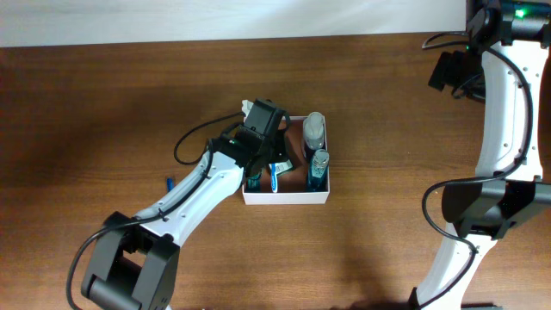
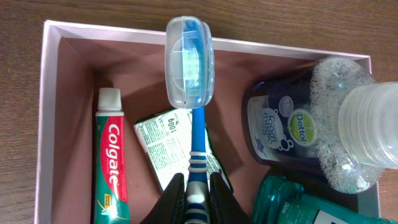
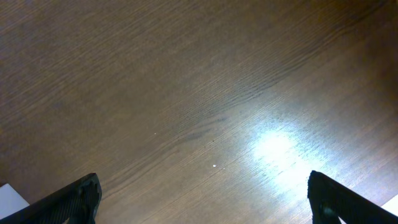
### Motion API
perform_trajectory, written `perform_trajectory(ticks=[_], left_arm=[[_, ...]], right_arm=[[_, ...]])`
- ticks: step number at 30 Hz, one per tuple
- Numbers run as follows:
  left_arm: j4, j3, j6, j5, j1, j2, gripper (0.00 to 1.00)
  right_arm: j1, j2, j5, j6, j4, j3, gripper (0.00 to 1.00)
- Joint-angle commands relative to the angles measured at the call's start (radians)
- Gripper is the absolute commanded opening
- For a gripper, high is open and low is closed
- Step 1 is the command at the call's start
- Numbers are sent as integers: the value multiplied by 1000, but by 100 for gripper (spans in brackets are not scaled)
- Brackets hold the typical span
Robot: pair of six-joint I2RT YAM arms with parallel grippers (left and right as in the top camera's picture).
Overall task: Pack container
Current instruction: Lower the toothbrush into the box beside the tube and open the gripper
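I need to lower the blue toothbrush [image 2: 194,93] into the box next with my left gripper, toward the open bottom of the box beside the Colgate tube, and release it there, as that free part lies below.
The container [image 1: 288,198] is a square white-walled box with a reddish-brown inside, near the table's middle. In the left wrist view its wall [image 2: 51,124] frames a Colgate tube [image 2: 112,168], a green-white packet [image 2: 168,146], a Dettol foam bottle [image 2: 292,124] and a teal bottle [image 2: 298,202]. My left gripper [image 2: 198,200] is shut on the handle of a blue toothbrush [image 2: 194,93] with a clear head cap, held over the box. In the overhead view it [image 1: 277,157] reaches into the box. My right gripper [image 3: 205,199] is open and empty above bare wood.
A small blue object [image 1: 170,182] lies on the wooden table left of the container. The right arm [image 1: 504,112] stands at the far right, well away from the box. A pale wall edge runs along the table's back.
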Motion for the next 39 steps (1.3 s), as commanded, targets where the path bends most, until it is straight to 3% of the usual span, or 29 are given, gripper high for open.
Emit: perform_trajectory(ticks=[1,36,38,39], left_arm=[[3,14,-6,-21,-2,13,6],[-24,14,-6,37,-5,58,6],[-24,14,-6,37,-5,58,6],[-24,14,-6,37,-5,58,13]], right_arm=[[-3,-21,16,1,-2,10,98],[-3,-21,16,1,-2,10,98],[-3,-21,16,1,-2,10,98],[-3,-21,16,1,-2,10,98]])
